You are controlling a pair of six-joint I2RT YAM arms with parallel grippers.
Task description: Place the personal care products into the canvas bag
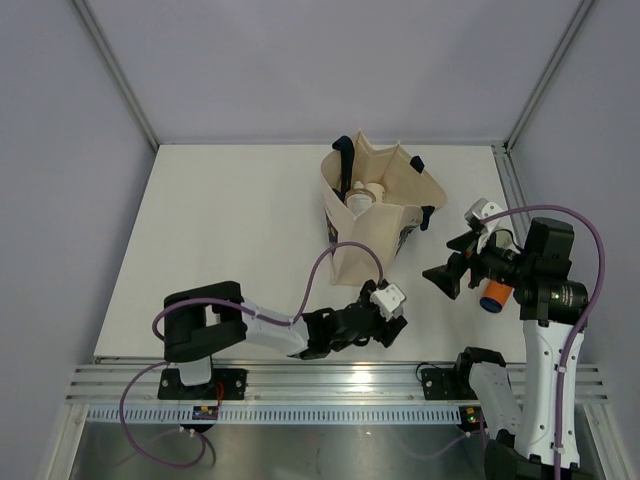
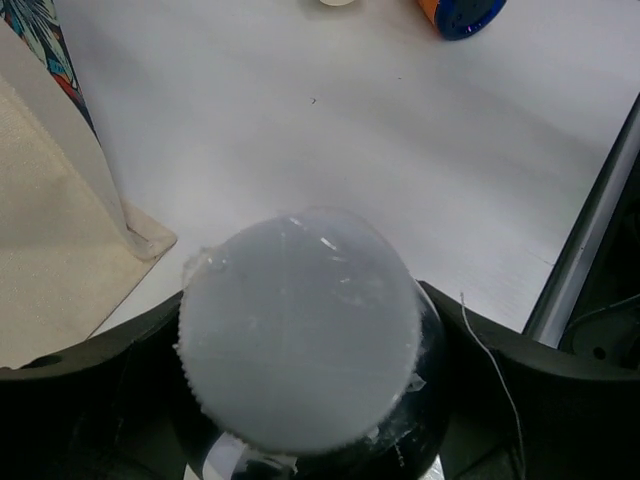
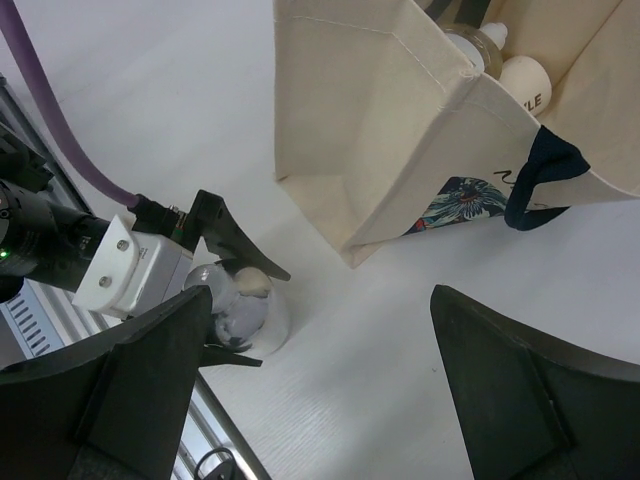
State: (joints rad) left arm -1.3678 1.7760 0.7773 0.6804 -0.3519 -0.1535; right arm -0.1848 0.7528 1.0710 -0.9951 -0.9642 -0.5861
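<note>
I should lift the clear bottle outward over the bag's opening (image 1: 386, 184) with my left gripper and then lower it into the bag.
A clear bottle (image 2: 300, 340) with a silver cap stands upright on the table near its front edge, its round end filling the left wrist view. My left gripper (image 1: 393, 322) is shut on this bottle (image 3: 250, 315), one finger on each side. The canvas bag (image 1: 385, 215) stands upright and open behind it, with a white lettered bottle (image 3: 525, 85) and other products inside. An orange bottle (image 1: 495, 295) with a dark cap lies on the table under my right arm. My right gripper (image 1: 450, 262) hovers open and empty to the bag's right.
The metal rail (image 1: 330, 380) along the table's near edge runs just beside the left gripper. The bag's corner (image 2: 140, 240) is close on the held bottle's left. A slanted frame post (image 1: 545, 75) stands at the back right.
</note>
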